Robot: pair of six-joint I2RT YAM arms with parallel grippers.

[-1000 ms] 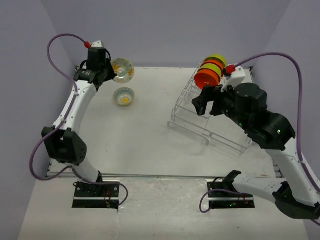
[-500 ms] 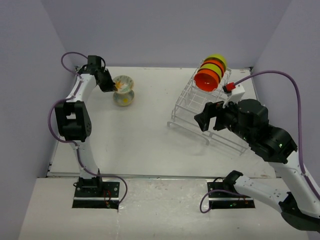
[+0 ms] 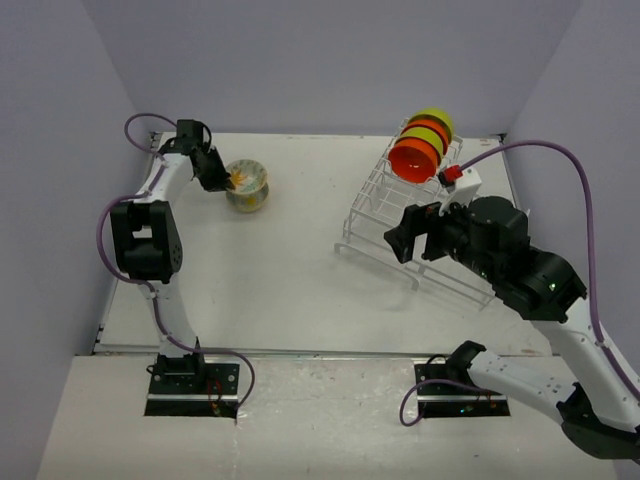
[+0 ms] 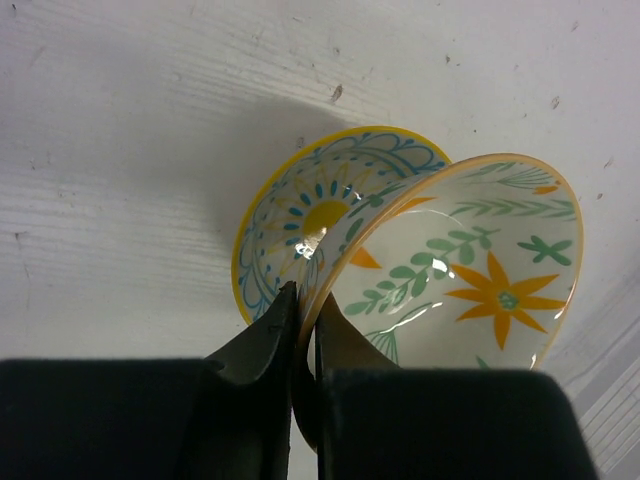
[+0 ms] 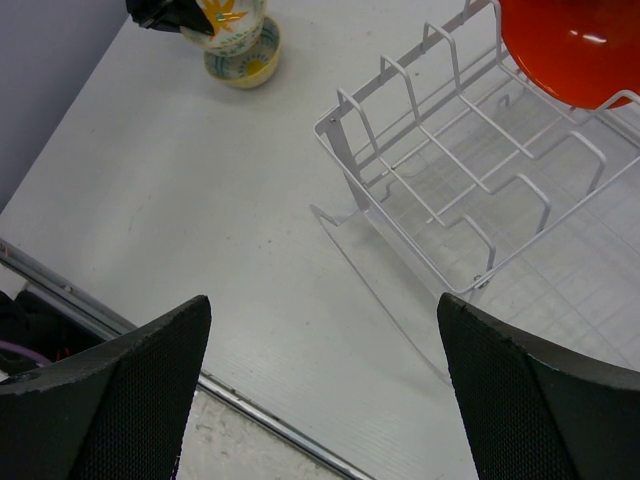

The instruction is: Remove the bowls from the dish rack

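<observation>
The robot's right gripper is going to turn and reach outward next, to the nearest orange-red bowl with empty slots before it, onto its rim away from the patterned bowl [image 3: 435, 174].
My left gripper [image 3: 228, 180] is shut on the rim of a cream flowery bowl [image 4: 470, 270], held tilted just over a second patterned bowl [image 4: 300, 215] that rests on the table at the far left [image 3: 247, 198]. The white dish rack [image 3: 400, 225] stands at the right, with several orange-red [image 3: 414, 158] and lime-green bowls [image 3: 434, 117] upright in its far slots. My right gripper [image 3: 418, 226] is open and empty above the rack's near end; its view shows the rack [image 5: 440, 170] and one orange-red bowl [image 5: 575, 45].
The rack's lower flat wire section [image 3: 465, 280] reaches toward the table's right edge. A metal strip [image 3: 330, 353] marks the table's near edge. Walls close in at the left, back and right.
My left gripper has carried the flowery bowl down to just over the second patterned bowl. My right gripper has shifted slightly.
</observation>
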